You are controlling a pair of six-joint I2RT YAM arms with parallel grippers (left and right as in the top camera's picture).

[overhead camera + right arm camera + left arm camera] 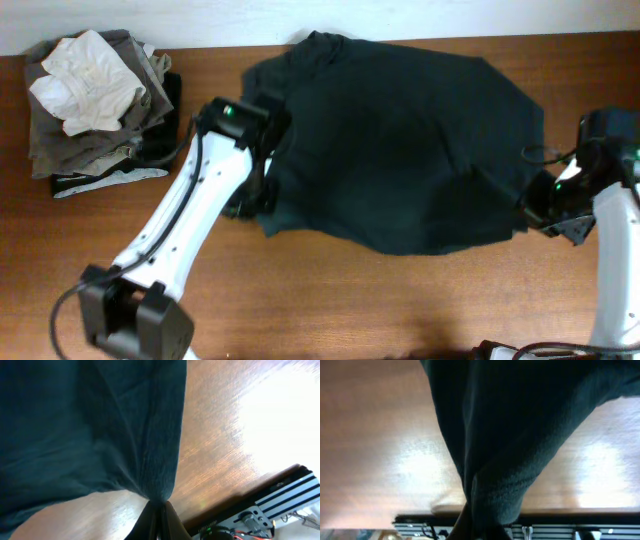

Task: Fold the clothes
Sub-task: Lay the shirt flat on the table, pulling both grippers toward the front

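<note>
My left gripper draws back over the bare near wood between it and my base next, to spread the bunched shirt edge before I release it.
The clothes (400,140), a large very dark T-shirt, lie spread over the middle and far side of the wooden table (380,300). My left gripper (250,205) is shut on the shirt's near-left edge. In the left wrist view the dark fabric (510,435) bunches down into the gripper (482,532) at the bottom of the picture. My right gripper (528,208) is shut on the near-right edge. The right wrist view shows the cloth (90,425) drawn to a pinched point between its fingers (170,520).
A pile of grey and olive-brown garments (60,145) with a small white cloth (85,80) on top sits at the far left corner. Bare wood runs along the near side of the table. The table's front edge (560,510) is close behind both grippers.
</note>
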